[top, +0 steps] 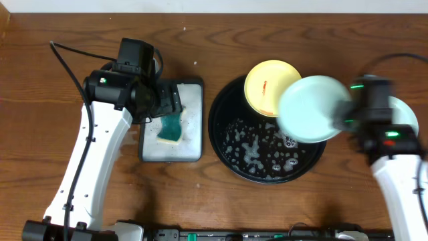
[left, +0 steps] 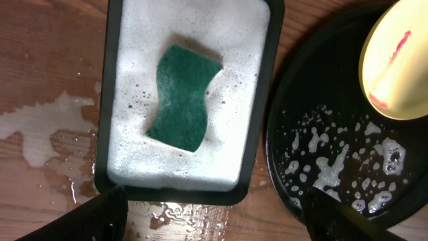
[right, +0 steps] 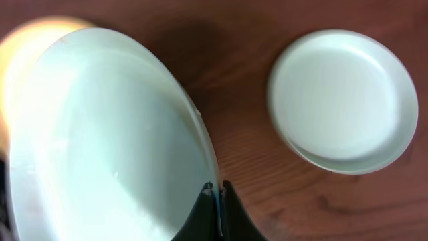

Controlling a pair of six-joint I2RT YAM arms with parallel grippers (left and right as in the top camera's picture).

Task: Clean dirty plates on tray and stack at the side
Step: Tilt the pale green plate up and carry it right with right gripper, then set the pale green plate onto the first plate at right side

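Observation:
My right gripper carries this clean plate over, lowers and releases it stacked next, as the second mint plate [top: 405,115] [right: 342,100] sits below, to its right in the overhead view.
My right gripper [right: 215,193] is shut on the rim of a clean pale mint-green plate [right: 114,140] and holds it tilted in the air over the right side of the black tray [top: 227,150]. In the overhead view this plate [top: 309,108] hangs left of the gripper [top: 344,115]. A yellow plate [top: 267,86] with a red smear rests at the tray's back edge and also shows in the left wrist view [left: 398,67]. A second mint plate [right: 342,100] lies on the table to the right. My left gripper [left: 214,224] stands open and empty by the sponge tray.
A rectangular black-rimmed tray [left: 107,134] full of white foam holds a green sponge [left: 184,97], left of the round tray. Foam flecks dot the black tray's floor [left: 334,167]. Water puddles [left: 47,127] lie on the wooden table beside the sponge tray.

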